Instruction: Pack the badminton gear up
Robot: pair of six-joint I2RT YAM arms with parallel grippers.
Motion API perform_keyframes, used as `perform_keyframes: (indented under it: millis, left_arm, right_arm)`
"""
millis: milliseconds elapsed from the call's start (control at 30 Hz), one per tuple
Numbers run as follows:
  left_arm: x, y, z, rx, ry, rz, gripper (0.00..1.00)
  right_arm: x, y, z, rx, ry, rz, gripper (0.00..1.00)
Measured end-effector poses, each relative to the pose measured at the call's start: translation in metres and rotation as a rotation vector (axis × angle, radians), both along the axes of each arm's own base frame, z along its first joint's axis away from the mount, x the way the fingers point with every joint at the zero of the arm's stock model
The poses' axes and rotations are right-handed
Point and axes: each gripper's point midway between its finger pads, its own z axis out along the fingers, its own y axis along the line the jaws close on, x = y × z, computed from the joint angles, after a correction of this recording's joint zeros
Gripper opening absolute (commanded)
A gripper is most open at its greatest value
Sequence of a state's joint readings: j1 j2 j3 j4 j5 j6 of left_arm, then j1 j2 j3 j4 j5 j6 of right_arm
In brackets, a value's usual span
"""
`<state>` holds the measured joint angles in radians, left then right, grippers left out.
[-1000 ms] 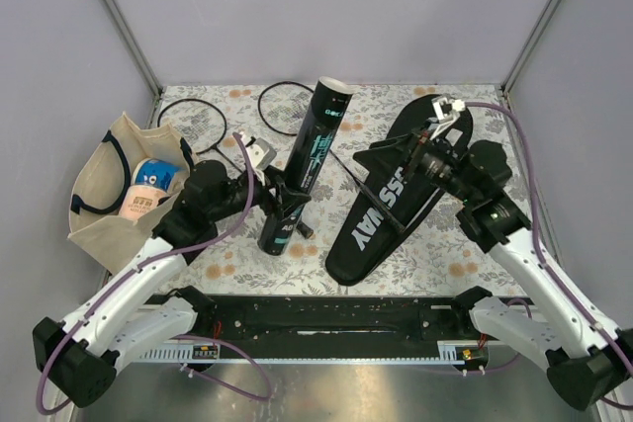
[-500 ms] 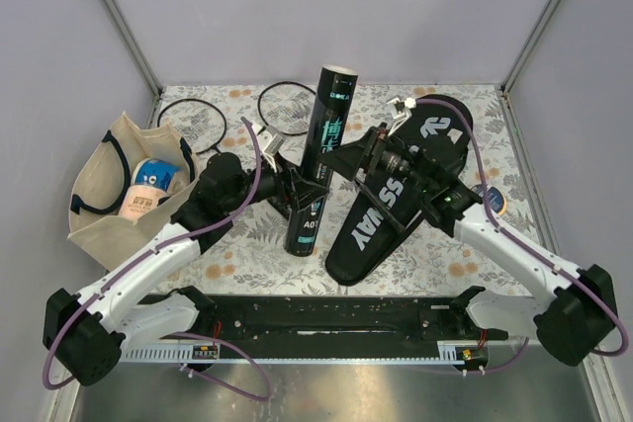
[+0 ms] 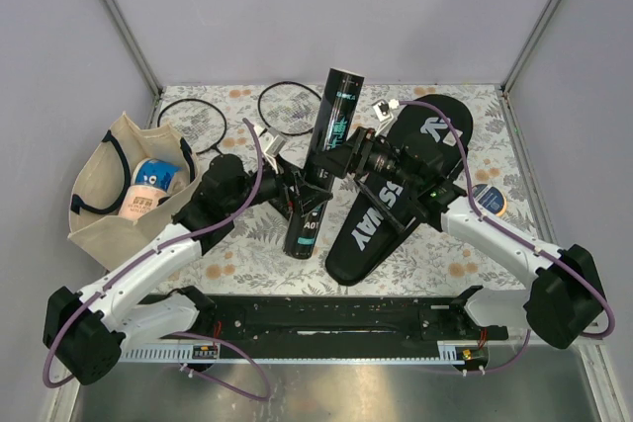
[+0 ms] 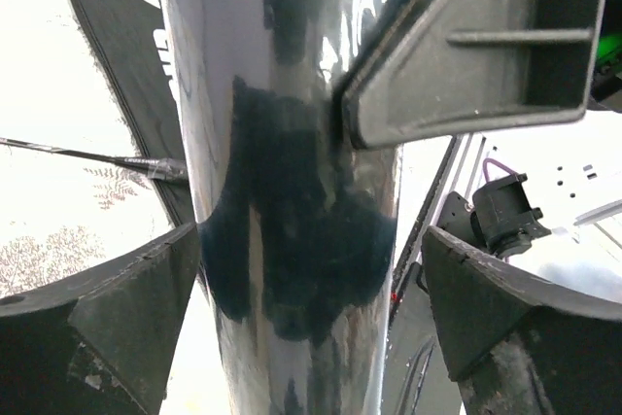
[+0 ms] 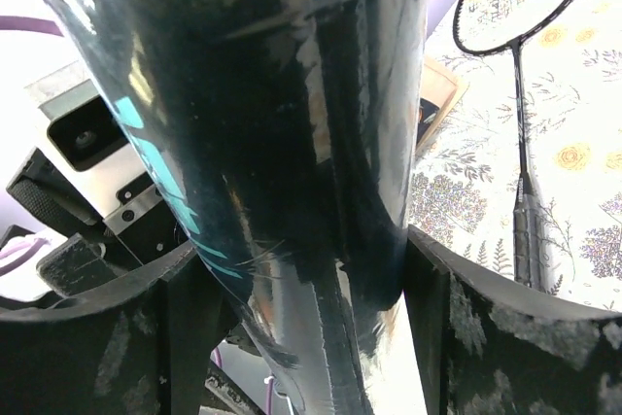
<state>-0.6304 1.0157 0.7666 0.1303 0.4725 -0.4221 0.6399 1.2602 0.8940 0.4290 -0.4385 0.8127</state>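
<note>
The robot's right gripper needs to go down past the cover [image 3: 396, 195] next and let go of the tube, because the tabletop by the tape roll is below the gripper and to its right in the top view.
The long black tube [image 3: 324, 160] stands nearly upright at the table's middle. My left gripper [image 3: 300, 197] is round its lower part. In the left wrist view [image 4: 311, 279] one finger touches the tube [image 4: 292, 191] and the other stands slightly off it. My right gripper [image 3: 334, 157] is shut on the tube's middle, and both fingers press it [image 5: 292, 143] in the right wrist view [image 5: 301, 289]. The black "CROSSWAY" cover [image 3: 396, 195] lies to the right. Two racquets lie behind, heads at the back left [image 3: 193, 126] and back middle [image 3: 287, 106]. No shuttlecock shows.
A beige tote bag [image 3: 99, 214] holding small items sits at the left. A round tape roll with a blue centre [image 3: 490, 200] lies right of the cover. Grey walls close in the table's back and sides.
The tube went from leaning to nearly upright in my left gripper. My right arm swung left from the cover and closed on the tube's middle.
</note>
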Motion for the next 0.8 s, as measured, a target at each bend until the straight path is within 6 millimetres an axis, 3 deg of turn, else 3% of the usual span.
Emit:
perform_keyframes:
  millis: [133,233,367,533,633,800]
  left_arm:
    - [-0.004,0.004,-0.001,0.007,-0.016,0.0,0.99]
    - [-0.008,0.009,-0.004,0.026,-0.03,0.004,0.99]
    - [-0.012,0.019,-0.011,0.083,-0.054,0.02,0.99]
    - [-0.006,0.037,-0.029,0.189,-0.061,0.092,0.99]
    - [-0.002,0.049,-0.031,0.227,-0.076,0.156,0.99]
    - [0.006,0.073,-0.023,0.249,-0.104,0.292,0.99]
  right_arm:
    - [0.009,-0.006,-0.001,0.008,0.025,-0.019,0.36]
    - [0.03,-0.026,-0.001,0.017,0.064,-0.07,0.35]
    - [0.072,-0.08,-0.012,-0.012,0.131,-0.212,0.37]
    - [0.105,-0.162,-0.049,-0.162,0.278,-0.423,0.37]
    - [0.11,-0.216,-0.079,-0.262,0.388,-0.561,0.38]
    - [0.097,-0.299,-0.125,-0.407,0.593,-0.767,0.4]
